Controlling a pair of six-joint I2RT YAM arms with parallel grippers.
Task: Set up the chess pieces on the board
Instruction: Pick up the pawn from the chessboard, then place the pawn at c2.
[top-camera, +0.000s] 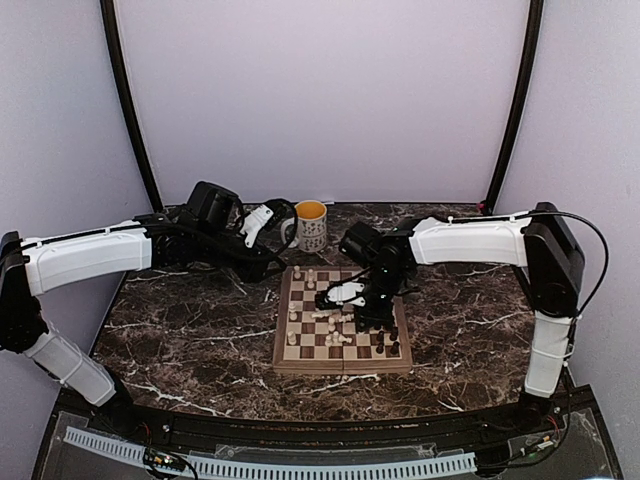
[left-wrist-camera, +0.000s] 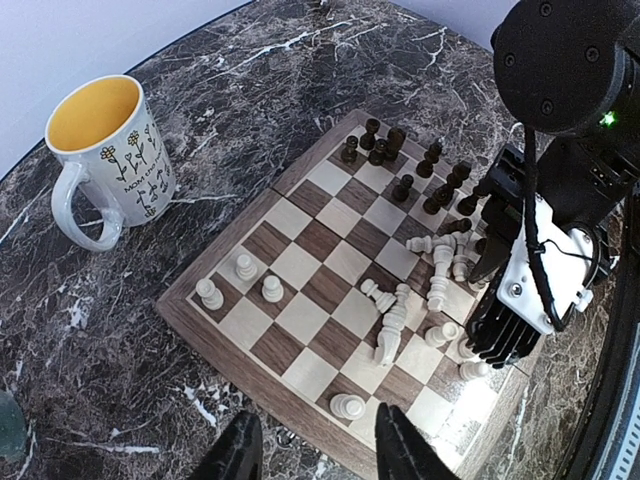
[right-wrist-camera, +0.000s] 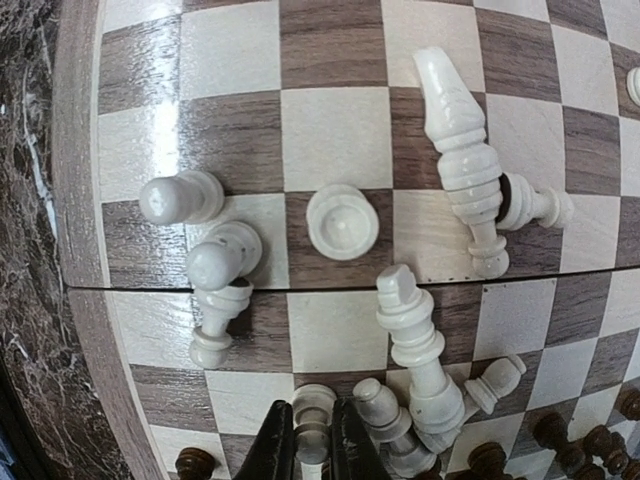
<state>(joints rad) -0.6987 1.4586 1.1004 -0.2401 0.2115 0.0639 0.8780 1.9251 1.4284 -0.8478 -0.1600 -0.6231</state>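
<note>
I need to lift the white piece with my right gripper, move it to the left in the top view, and then lower it and let go of it on the empty square that extends the row of pawns.
The board (top-camera: 340, 368) lies mid-table. In the right wrist view, several cream chess pieces lie toppled on the board (right-wrist-camera: 330, 130), among them a tall one (right-wrist-camera: 461, 152) and a crowned one (right-wrist-camera: 410, 322); a pawn (right-wrist-camera: 342, 221) stands upright. My right gripper (right-wrist-camera: 313, 450) is shut on a white piece (right-wrist-camera: 314, 415) low over the heap. My left gripper (left-wrist-camera: 320, 452) hangs open over the board's edge (left-wrist-camera: 300, 400), a white piece (left-wrist-camera: 347, 405) just ahead of it. Three white pawns (left-wrist-camera: 245, 267) stand near one corner. Dark pieces (left-wrist-camera: 400, 160) cluster at the near right.
A white mug (top-camera: 311, 225) with a yellow inside and flower print stands off the board's far left corner, also seen in the left wrist view as the mug (left-wrist-camera: 105, 150). The dark marble table (top-camera: 190, 330) surrounds the board. The right arm (left-wrist-camera: 560, 120) looms over the board's right side.
</note>
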